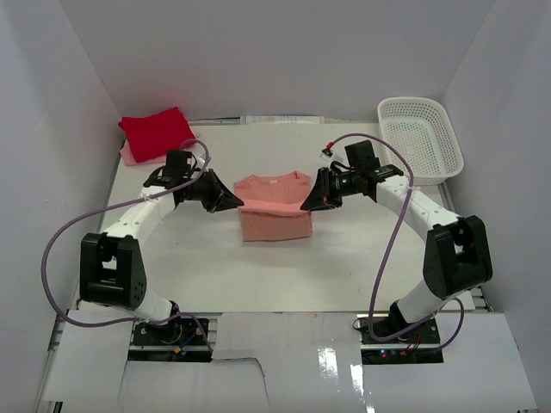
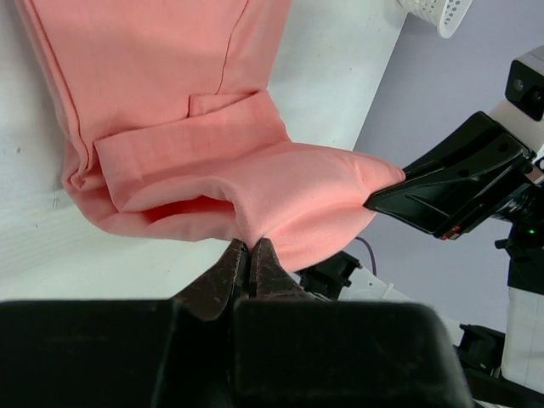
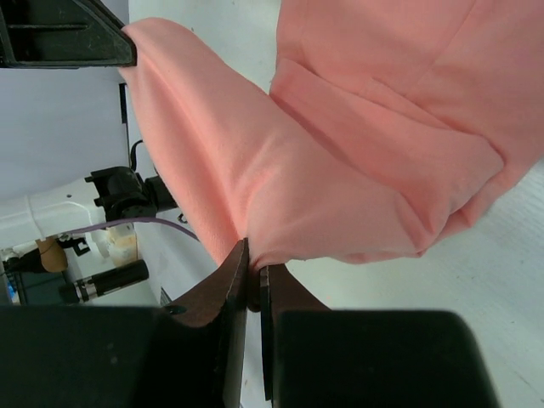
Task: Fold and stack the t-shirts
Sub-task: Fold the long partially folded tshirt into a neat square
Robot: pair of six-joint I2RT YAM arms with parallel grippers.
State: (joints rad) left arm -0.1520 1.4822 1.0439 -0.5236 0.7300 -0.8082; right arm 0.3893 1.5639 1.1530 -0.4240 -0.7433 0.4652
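The shirt's collar end still lies uncovered. My right gripper should next carry the pinched edge of the shirt outward, then down over the shirt's far collar end (image 1: 294, 179), and release it there.
The salmon-pink t-shirt (image 1: 274, 211) lies partly folded at mid-table. My left gripper (image 1: 237, 202) is shut on its left edge and my right gripper (image 1: 306, 205) is shut on its right edge, so a band of cloth stretches between them. In the left wrist view the gripper (image 2: 249, 246) pinches a raised corner of the shirt (image 2: 212, 127). The right wrist view shows the same on the other side, where the gripper (image 3: 253, 259) bites the cloth (image 3: 382, 127). A folded bright red t-shirt (image 1: 157, 133) rests on a pale pink one (image 1: 129, 155) at the back left.
A white lattice basket (image 1: 422, 138) stands at the back right by the wall. White walls close in the table on three sides. Purple cables loop off both arms.
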